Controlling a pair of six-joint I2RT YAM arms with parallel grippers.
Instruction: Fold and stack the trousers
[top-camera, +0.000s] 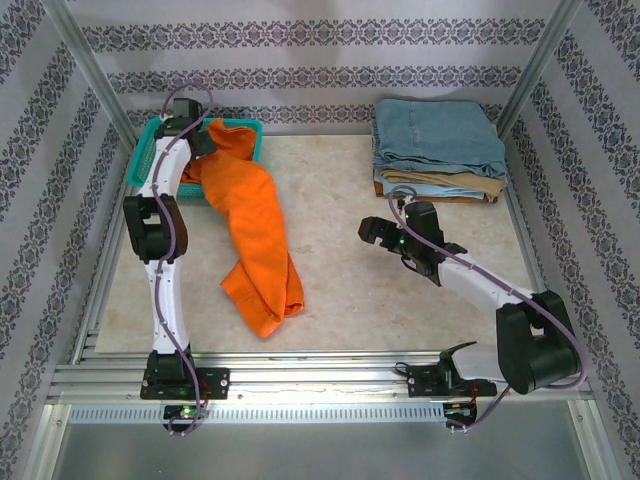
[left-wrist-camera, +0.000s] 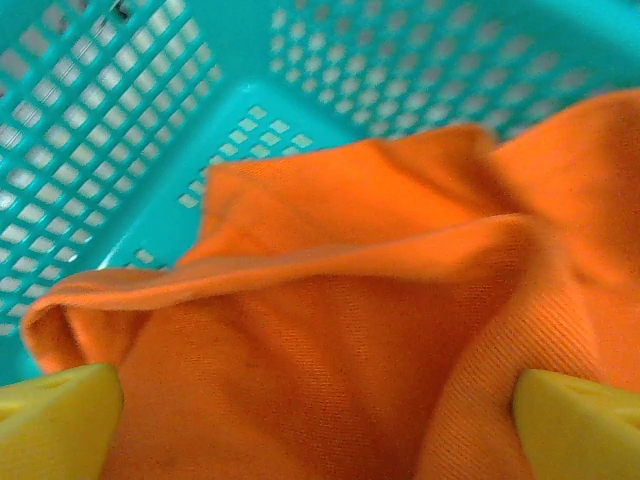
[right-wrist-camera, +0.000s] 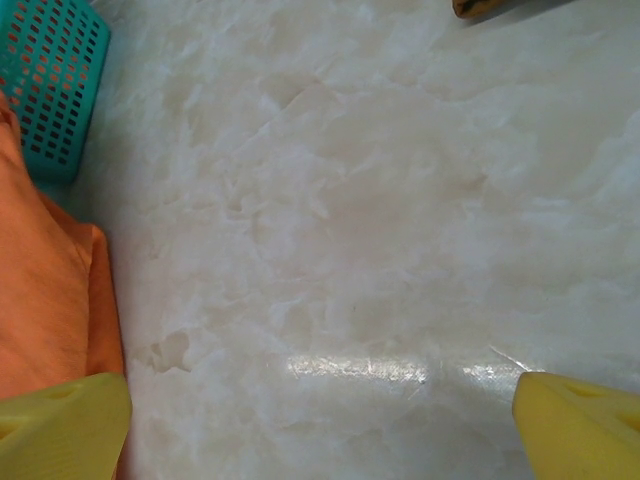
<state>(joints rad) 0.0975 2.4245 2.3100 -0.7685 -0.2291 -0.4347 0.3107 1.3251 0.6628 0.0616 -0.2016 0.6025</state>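
Note:
The bunched orange cloth is still inside, lower down. My left gripper should reach deeper into the teal basket next and close its open fingers there.
The bright orange trousers hang out of the teal basket at the back left and trail forward over the table in a long, fairly flat strip. My left gripper hovers over the basket at the trousers' upper end. In the left wrist view it is open, yellow fingertips wide apart, with orange cloth bunched between them and the basket's mesh wall behind. My right gripper is over the table's middle, to the right of the trousers. It is open above bare tabletop.
A folded light blue denim pair lies on a folded tan pair at the back right. The marbled tabletop spreads between the trousers and the right arm. In the right wrist view the basket's corner and orange cloth sit at the left.

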